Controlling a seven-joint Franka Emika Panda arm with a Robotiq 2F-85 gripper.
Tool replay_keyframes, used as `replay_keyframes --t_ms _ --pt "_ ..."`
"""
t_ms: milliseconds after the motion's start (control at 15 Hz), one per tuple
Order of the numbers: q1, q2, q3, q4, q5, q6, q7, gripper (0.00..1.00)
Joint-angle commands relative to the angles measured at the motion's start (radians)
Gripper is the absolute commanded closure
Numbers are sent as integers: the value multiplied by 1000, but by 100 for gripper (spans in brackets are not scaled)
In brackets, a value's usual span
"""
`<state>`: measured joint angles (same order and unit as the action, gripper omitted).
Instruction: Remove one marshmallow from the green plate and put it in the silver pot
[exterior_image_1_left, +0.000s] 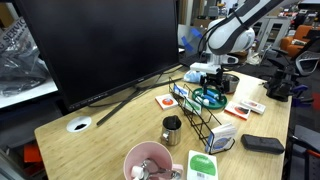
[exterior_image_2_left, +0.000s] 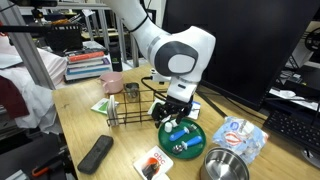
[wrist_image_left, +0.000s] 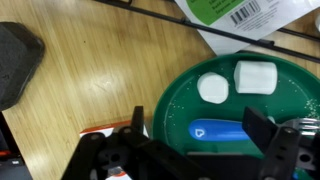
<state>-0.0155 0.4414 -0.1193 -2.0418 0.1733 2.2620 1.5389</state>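
Note:
I need to move my gripper toward the black wire rack next, turn it slightly and bring it down around the round marshmallow (exterior_image_2_left: 168, 127) (wrist_image_left: 213, 87).
The green plate (wrist_image_left: 176, 105) fills the right of the wrist view and holds two white marshmallows, a round one (wrist_image_left: 213, 88) and a squarer one (wrist_image_left: 254, 76), plus a blue utensil (wrist_image_left: 220, 131). My gripper (wrist_image_left: 200, 132) hovers over the plate, open, with nothing between its fingers. The blue utensil lies below the gap and the marshmallows lie just beyond the fingertips. In both exterior views the gripper (exterior_image_1_left: 208, 76) (exterior_image_2_left: 176, 108) hangs directly above the plate (exterior_image_1_left: 209, 100) (exterior_image_2_left: 198, 141). The silver pot (exterior_image_2_left: 225, 166) stands beside the plate, toward the table's corner.
A black wire rack (exterior_image_2_left: 140, 105) borders the plate. A steel jug (exterior_image_1_left: 172, 128) and a pink bowl (exterior_image_1_left: 148, 160) stand past the rack. A flat black case (exterior_image_2_left: 95, 153) and a green card (wrist_image_left: 232, 12) lie nearby. A large monitor (exterior_image_1_left: 100, 45) stands behind.

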Motion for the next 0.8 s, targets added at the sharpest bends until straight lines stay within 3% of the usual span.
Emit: replay_keyframes --t_ms 0,733 --pt "-3 11 7 -2 45 33 12 0" --pt "3 45 8 -11 126 104 94 0"
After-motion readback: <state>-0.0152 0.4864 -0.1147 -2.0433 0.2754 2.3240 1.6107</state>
